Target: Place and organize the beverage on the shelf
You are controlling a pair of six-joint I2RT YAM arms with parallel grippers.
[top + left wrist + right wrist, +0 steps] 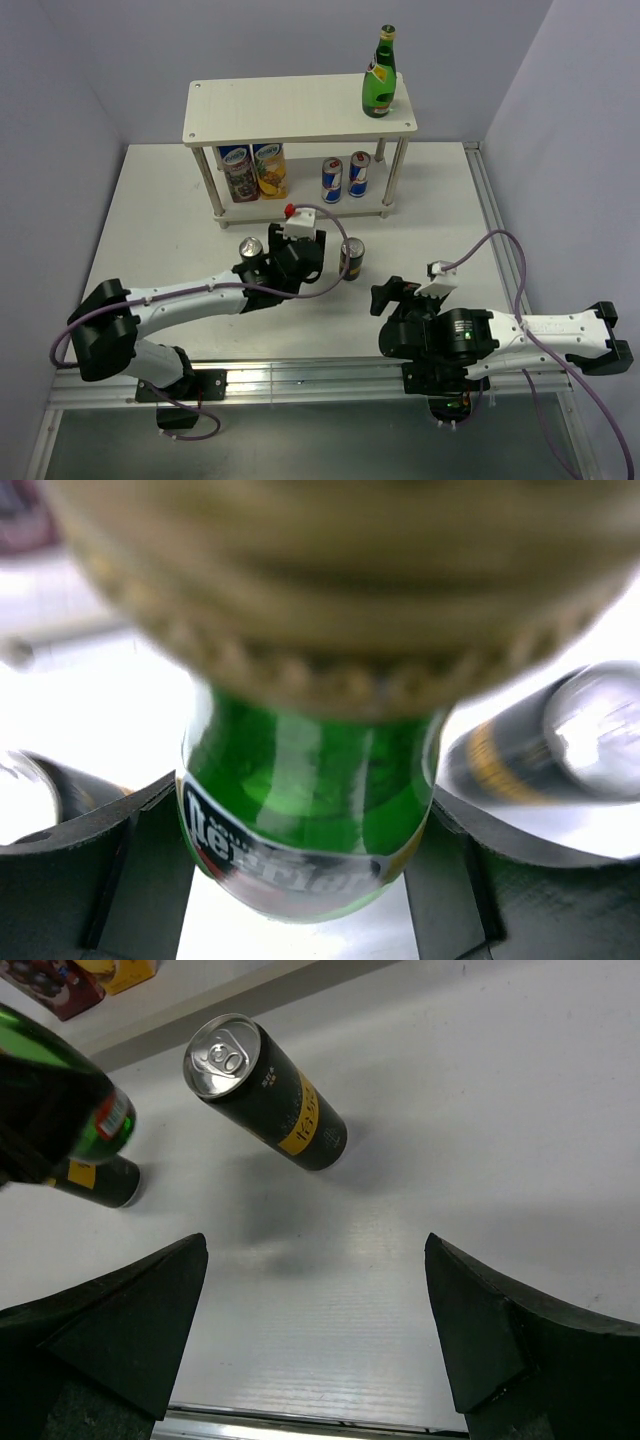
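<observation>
The left gripper moves up and outward to the clear spot beside a matching green bottle next and releases, because that bottle stands on the shelf's top board.
The shelf (280, 105) stands at the back. One green bottle (379, 75) stands on its top board at the right. Two blue-and-silver cans (345, 177) stand on the lower board. My left gripper (297, 262) is shut on the second green bottle (310, 810), gripped at its body, with the gold-foil neck (340, 590) towards the camera. In the right wrist view this bottle (60, 1120) hangs clear of the table. Two dark cans with yellow labels stand on the table, one on the left (249, 248) and one on the right (351, 258) of the left gripper. My right gripper (386, 295) is open and empty.
Two colourful printed juice cartons (255, 170) stand at the left of the shelf's lower board. The white table (170, 230) ends in a metal rail (300, 375) at the near edge. Grey walls close in at the back and sides. The nearer dark can (265, 1090) stands ahead of my right gripper.
</observation>
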